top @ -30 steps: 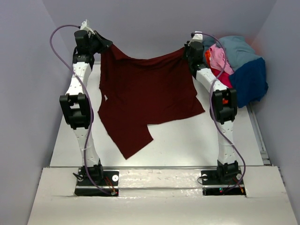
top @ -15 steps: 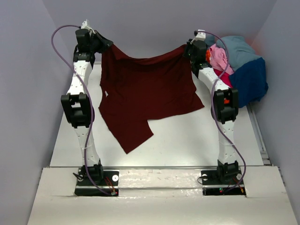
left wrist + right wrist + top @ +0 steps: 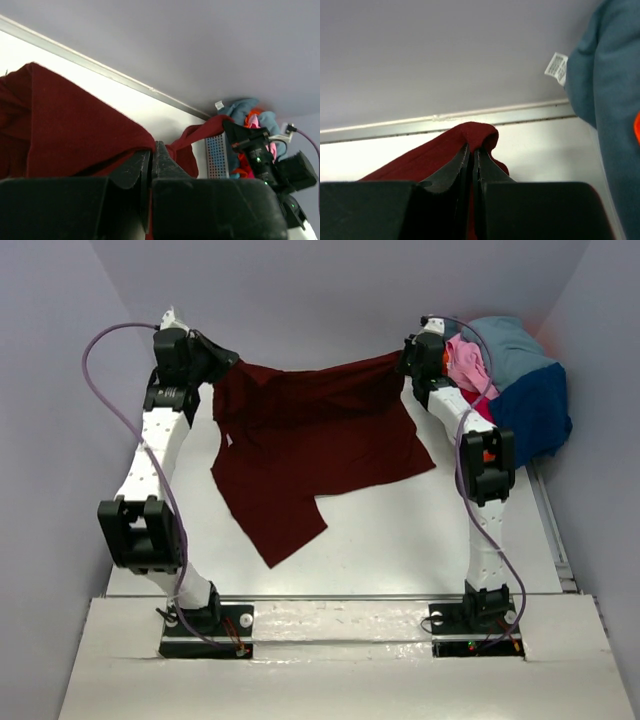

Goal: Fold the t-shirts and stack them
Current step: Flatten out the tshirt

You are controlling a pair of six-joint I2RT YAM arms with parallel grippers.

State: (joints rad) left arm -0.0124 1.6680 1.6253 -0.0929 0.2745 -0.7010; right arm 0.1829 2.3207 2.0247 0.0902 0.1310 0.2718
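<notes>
My left gripper should lower the held edge down to the table at the far side of the shirt and release it, as the rest of the shirt (image 3: pixel 266 444) already lies spread below and back from the gripper.
The dark maroon t-shirt (image 3: pixel 315 445) hangs stretched between my two grippers over the far half of the table, its lower part draped on the tabletop. My left gripper (image 3: pixel 228 361) is shut on its left top corner; the cloth shows at the jaws in the left wrist view (image 3: pixel 75 130). My right gripper (image 3: pixel 403 355) is shut on its right top corner, cloth bunched over the fingertips (image 3: pixel 475 137). The pile at the far right holds the light teal-blue shirt (image 3: pixel 510 340), the pink shirt (image 3: pixel 468 362), the navy shirt (image 3: pixel 535 410) and a sliver of the bright red shirt (image 3: pixel 478 408).
Grey walls close the table on the left, back and right. A metal rail (image 3: pixel 552 530) runs along the table's right edge. The raised near shelf (image 3: pixel 330 640) carries both arm bases. The left arm's elbow (image 3: pixel 140 535) sits low at the left.
Both grippers have moved apart and slightly down, pulling the maroon shirt's top edge tauter. The left arm's elbow has dropped toward the near left. The shirt's lower edge shifted a little farther back.
</notes>
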